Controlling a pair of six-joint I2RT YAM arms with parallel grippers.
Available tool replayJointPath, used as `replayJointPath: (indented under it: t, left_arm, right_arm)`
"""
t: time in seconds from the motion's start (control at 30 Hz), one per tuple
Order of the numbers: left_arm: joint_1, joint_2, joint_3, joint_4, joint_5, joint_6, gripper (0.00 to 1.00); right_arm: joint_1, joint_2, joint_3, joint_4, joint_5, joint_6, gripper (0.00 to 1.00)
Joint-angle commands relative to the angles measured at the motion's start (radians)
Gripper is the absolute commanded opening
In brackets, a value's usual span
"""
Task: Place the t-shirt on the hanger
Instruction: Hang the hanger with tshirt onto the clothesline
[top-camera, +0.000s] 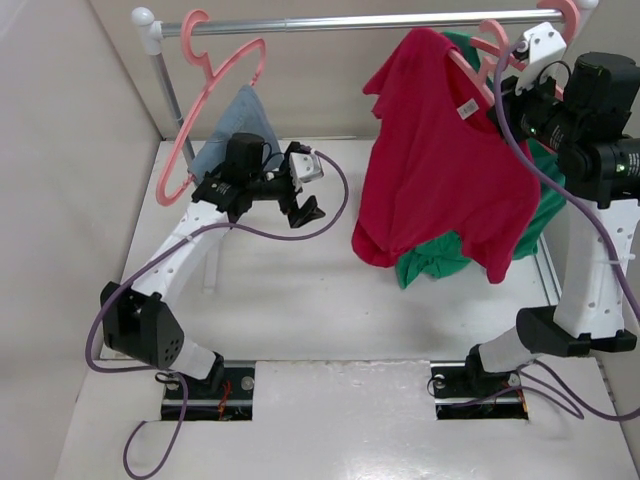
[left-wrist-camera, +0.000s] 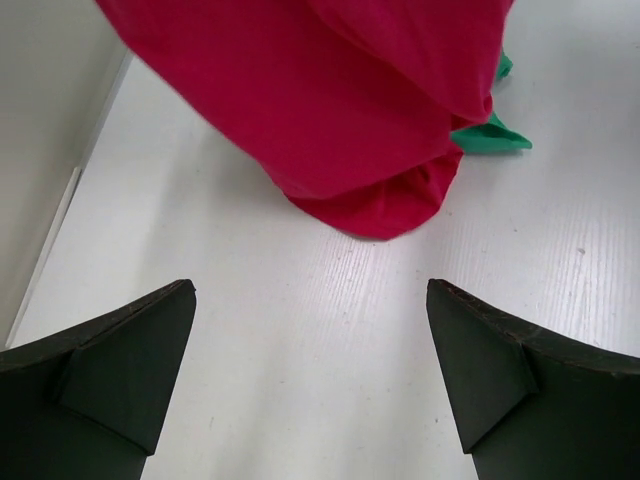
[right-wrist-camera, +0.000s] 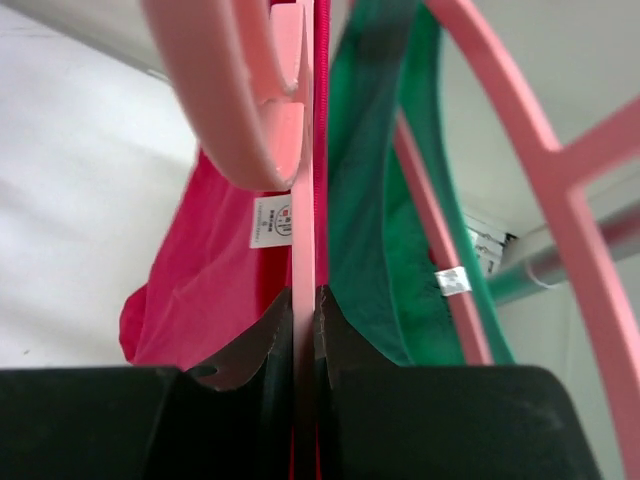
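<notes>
My right gripper needs to move away from my base first, so that the pink hanger's hook can go onto the metal bar (top-camera: 511, 17) beside the green top's hanger.
The crimson t-shirt (top-camera: 440, 170) hangs on the pink hanger (top-camera: 470, 73) at the upper right, just below the rail, with its hem bunched near the table. My right gripper (top-camera: 504, 90) is shut on the hanger beside the shirt's neck. In the right wrist view the jaws (right-wrist-camera: 305, 296) clamp the hanger's thin pink strip (right-wrist-camera: 304, 200), with the t-shirt (right-wrist-camera: 210, 290) and its white label (right-wrist-camera: 272, 222) to the left. My left gripper (top-camera: 305, 211) is open and empty, left of the shirt. In the left wrist view it (left-wrist-camera: 310, 290) is above the table, short of the shirt's hem (left-wrist-camera: 350, 130).
A green top (top-camera: 440, 262) hangs behind the t-shirt on another pink hanger (right-wrist-camera: 500, 150). A blue-grey garment (top-camera: 235, 130) hangs on a pink hanger (top-camera: 200, 90) at the left of the metal rail (top-camera: 350, 22). Walls close in the left and back.
</notes>
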Motion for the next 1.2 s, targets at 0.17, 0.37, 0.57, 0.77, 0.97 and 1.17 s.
replayJointPath:
  t: [0.17, 0.37, 0.57, 0.77, 0.97, 1.17]
  left_arm:
    - [-0.005, -0.082, -0.048, 0.041, 0.001, 0.000, 1.00]
    - [-0.005, -0.093, -0.069, 0.050, -0.009, 0.009, 1.00]
    - [-0.005, -0.102, -0.079, 0.059, -0.018, 0.009, 1.00]
    - [-0.005, -0.102, -0.088, 0.059, -0.018, 0.009, 1.00]
    - [-0.005, -0.102, -0.097, 0.059, -0.027, 0.009, 1.00]
    - [-0.005, -0.102, -0.097, 0.059, -0.027, 0.009, 1.00]
  right_arm:
    - [-0.071, -0.005, 0.044, 0.239, -0.030, 0.088, 0.00]
    - [-0.080, 0.016, 0.041, 0.308, -0.008, 0.122, 0.00]
    - [-0.123, 0.047, -0.033, 0.353, -0.017, 0.133, 0.00]
    - [-0.152, 0.047, -0.122, 0.413, -0.062, 0.165, 0.00]
    - [-0.152, -0.020, -0.269, 0.462, -0.083, 0.165, 0.00]
    - [-0.152, -0.143, -0.363, 0.471, -0.059, 0.125, 0.60]
